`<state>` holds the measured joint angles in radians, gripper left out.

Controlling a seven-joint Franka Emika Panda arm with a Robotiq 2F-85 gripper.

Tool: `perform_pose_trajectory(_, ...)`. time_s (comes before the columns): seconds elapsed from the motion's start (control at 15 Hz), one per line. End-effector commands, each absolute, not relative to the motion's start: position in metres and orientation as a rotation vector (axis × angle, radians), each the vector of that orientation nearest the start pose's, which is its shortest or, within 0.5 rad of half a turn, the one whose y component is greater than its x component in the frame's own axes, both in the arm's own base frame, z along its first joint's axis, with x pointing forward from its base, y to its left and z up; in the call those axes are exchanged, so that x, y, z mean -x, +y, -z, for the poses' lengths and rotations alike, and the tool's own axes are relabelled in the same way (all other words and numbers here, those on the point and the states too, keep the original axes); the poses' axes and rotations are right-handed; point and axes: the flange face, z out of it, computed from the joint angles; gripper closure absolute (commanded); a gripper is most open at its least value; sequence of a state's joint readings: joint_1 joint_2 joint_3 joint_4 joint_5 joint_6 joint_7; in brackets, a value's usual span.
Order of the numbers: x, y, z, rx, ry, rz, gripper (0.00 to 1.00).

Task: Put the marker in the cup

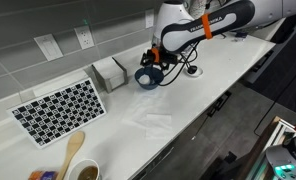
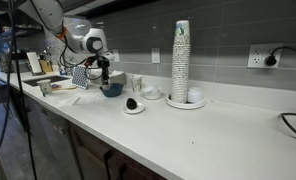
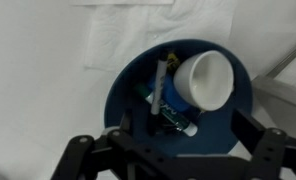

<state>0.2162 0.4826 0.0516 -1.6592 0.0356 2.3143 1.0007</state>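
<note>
My gripper will move down next, into the bowl, with its open fingers on both sides of the grey marker.
A blue bowl (image 3: pixel 128 85) stands on the white counter, seen in both exterior views (image 1: pixel 148 79) (image 2: pixel 112 90). In the wrist view the small pale cup (image 3: pixel 208 80) sits tilted inside the bowl at its right side. A marker (image 3: pixel 171 113) with a dark, green-labelled body and a white end lies in the bowl beside the cup, with a thin grey pen (image 3: pixel 159 88) next to it. My gripper (image 3: pixel 173 152) hovers just above the bowl, fingers wide apart and empty. It also shows in both exterior views (image 1: pixel 154 62) (image 2: pixel 105 72).
A crumpled paper towel (image 1: pixel 153 120) lies on the counter in front of the bowl. A checkerboard (image 1: pixel 60 108), a napkin holder (image 1: pixel 110 72) and a wooden spoon (image 1: pixel 73 150) stand nearby. A tall stack of cups (image 2: pixel 181 55), a low white bowl (image 2: pixel 195 97) and a small dish (image 2: pixel 134 105) stand further along.
</note>
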Motion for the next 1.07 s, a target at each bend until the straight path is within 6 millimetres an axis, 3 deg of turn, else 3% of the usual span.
perform_pose_trajectory(0.0,-0.693,0.159,-0.344,2.685,1.364,0.055,0.00)
perform_pose_trajectory(0.2,-0.700,0.155,-0.335,2.620,1.486,-0.047,0.00)
perform_pose_trajectory(0.33,-0.702,0.159,-0.328,2.583,1.535,-0.097,0.15)
perform_pose_trajectory(0.4,-0.703,0.160,-0.324,2.571,1.557,-0.121,0.29)
perform_pose_trajectory(0.53,-0.708,0.161,-0.315,2.534,1.603,-0.145,0.38)
perform_pose_trajectory(0.67,-0.711,0.159,-0.305,2.509,1.650,-0.166,0.41)
perform_pose_trajectory(0.8,-0.715,0.155,-0.296,2.494,1.696,-0.184,0.36)
perform_pose_trajectory(1.0,-0.719,0.147,-0.286,2.487,1.739,-0.216,0.43)
